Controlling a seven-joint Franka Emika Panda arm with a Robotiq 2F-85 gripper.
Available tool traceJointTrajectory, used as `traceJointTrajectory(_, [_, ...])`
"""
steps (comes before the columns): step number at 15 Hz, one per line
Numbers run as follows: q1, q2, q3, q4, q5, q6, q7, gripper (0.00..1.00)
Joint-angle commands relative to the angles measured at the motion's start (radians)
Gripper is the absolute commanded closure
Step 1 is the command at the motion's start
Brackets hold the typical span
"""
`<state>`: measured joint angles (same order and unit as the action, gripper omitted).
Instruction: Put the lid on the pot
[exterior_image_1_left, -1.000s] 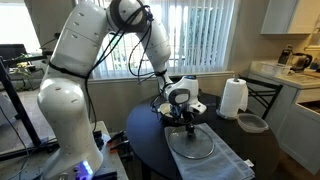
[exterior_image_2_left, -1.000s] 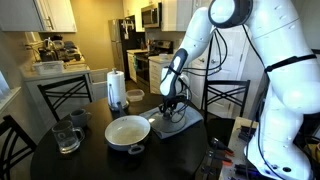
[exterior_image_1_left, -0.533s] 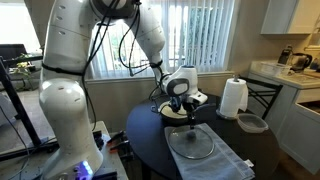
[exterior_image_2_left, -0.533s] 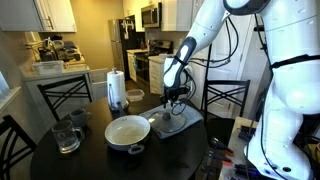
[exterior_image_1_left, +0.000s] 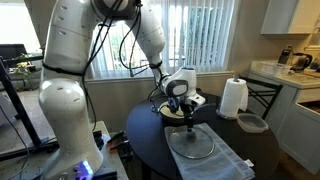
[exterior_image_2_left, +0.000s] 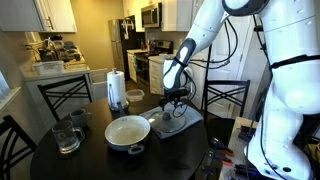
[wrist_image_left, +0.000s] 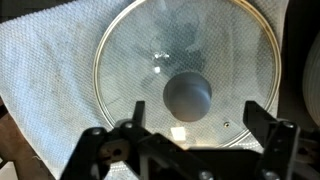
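Note:
The gripper lowers open toward the lid next until its fingers are on either side of the dark knob (exterior_image_1_left: 190, 129) (wrist_image_left: 187, 97). Then it closes, since the knob stands below it.
The lid (wrist_image_left: 150, 50), clear glass with a metal rim, lies flat on a grey cloth (wrist_image_left: 45, 75); its dark knob (wrist_image_left: 187, 97) sits just ahead of my gripper (wrist_image_left: 200, 118). The jaws are open, one finger on each side of the knob, and nothing is held. In both exterior views the gripper (exterior_image_1_left: 190, 118) (exterior_image_2_left: 172, 106) hangs just above the lid (exterior_image_1_left: 191, 146) (exterior_image_2_left: 180, 123). The pot (exterior_image_2_left: 127, 131), pale cream inside with a dark handle, stands on the round dark table beside the cloth, apart from the lid.
A paper towel roll (exterior_image_1_left: 233, 98) (exterior_image_2_left: 118, 88) stands at the table's far edge, next to a small clear plastic container (exterior_image_1_left: 252, 123) (exterior_image_2_left: 133, 97). A glass jug (exterior_image_2_left: 66, 136) stands near the pot. Chairs ring the table (exterior_image_2_left: 60, 165).
The arm's upper links rose a little and the gripper shifted slightly over the lid a second ago; since half a second ago it has moved down a little.

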<state>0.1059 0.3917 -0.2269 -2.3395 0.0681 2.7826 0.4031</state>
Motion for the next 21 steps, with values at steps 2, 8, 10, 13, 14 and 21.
traceJointTrajectory(2, [-0.061,0.071,0.05,0.039,0.029,-0.023,-0.026,0.0])
traceJointTrajectory(8, [-0.143,0.159,0.112,0.092,0.066,0.043,-0.085,0.0])
traceJointTrajectory(10, [-0.163,0.18,0.131,0.111,0.08,0.049,-0.104,0.0])
traceJointTrajectory(13, [-0.181,0.201,0.149,0.133,0.092,0.054,-0.122,0.0])
traceJointTrajectory(14, [-0.185,0.209,0.153,0.141,0.095,0.057,-0.126,0.0])
traceJointTrajectory(21, [-0.203,0.228,0.169,0.16,0.102,0.065,-0.133,0.53])
